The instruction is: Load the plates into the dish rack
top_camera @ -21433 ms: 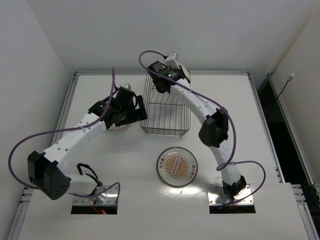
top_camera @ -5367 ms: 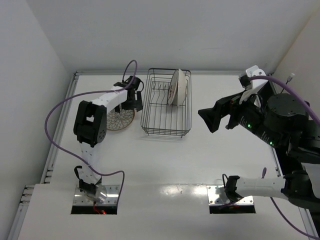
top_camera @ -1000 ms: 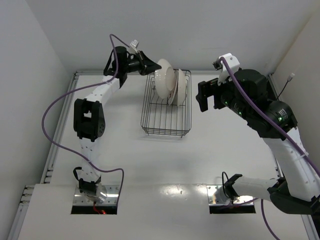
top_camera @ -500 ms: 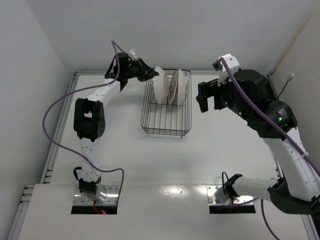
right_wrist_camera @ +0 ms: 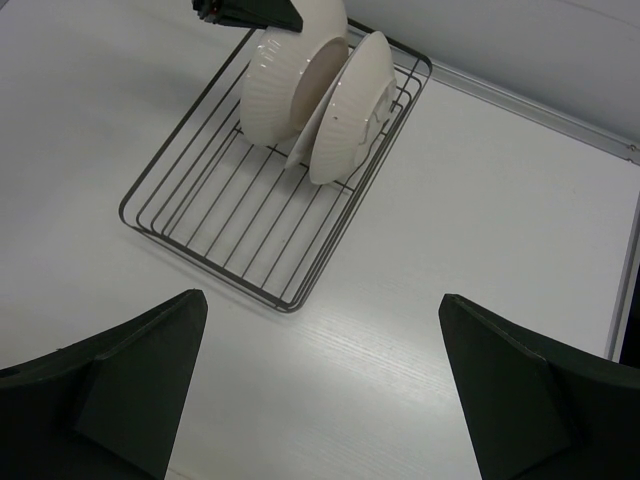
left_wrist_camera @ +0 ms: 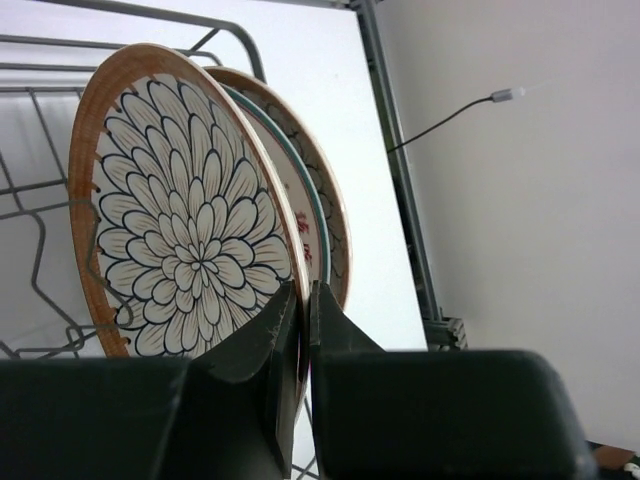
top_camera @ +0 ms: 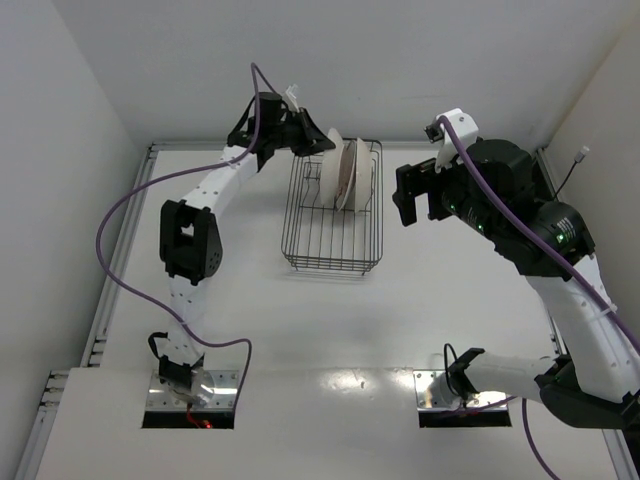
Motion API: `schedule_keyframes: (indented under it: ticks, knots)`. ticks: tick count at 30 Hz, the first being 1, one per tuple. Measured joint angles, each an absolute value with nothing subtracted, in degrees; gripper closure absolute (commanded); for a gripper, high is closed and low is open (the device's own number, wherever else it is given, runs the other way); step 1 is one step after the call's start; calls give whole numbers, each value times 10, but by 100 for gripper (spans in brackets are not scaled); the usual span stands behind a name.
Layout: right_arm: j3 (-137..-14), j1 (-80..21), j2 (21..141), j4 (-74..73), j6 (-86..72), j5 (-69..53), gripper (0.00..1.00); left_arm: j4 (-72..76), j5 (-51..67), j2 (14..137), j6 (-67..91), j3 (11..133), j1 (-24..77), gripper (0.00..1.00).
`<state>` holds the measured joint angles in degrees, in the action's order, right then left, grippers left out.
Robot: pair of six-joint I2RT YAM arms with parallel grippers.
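My left gripper should move slightly down and toward the other plates next, then open to let go of the plate's rim, because this plate is on edge at the rack but still held a little too high to be let go.
My left gripper is shut on the rim of a brown-rimmed plate with a petal pattern. The plate stands on edge inside the black wire dish rack. Two more plates stand close behind it: one with a thin teal line and another brown-rimmed one. From above, the left gripper hangs over the rack's back left corner, with the plates just to its right. The right wrist view shows their white undersides. My right gripper is open and empty, high above the table to the right of the rack.
The table's raised back edge runs just behind the rack. The right arm's large body hangs over the right side of the table. The left arm's purple cable loops over the left side.
The left gripper has carried the plate from the table left of the rack into the rack beside the other plates. The right arm has moved up and to the right, away from the rack, and its gripper has opened.
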<state>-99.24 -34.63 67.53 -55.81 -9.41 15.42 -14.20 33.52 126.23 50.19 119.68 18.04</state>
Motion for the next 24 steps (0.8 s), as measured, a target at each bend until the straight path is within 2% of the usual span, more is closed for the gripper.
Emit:
schedule_keyframes:
  ticks: [20,23,24]
  knots:
    - [-992,-346,675,-559,-94,154,1,-231,212,1269,453,1216,220,100]
    - [-992,-346,675,-559,-94,154,1,-234,202,1269,452,1218,222,90]
    - [-992,-346,675,-560,-94,154,1,-237,198,1270,450,1220,222,80]
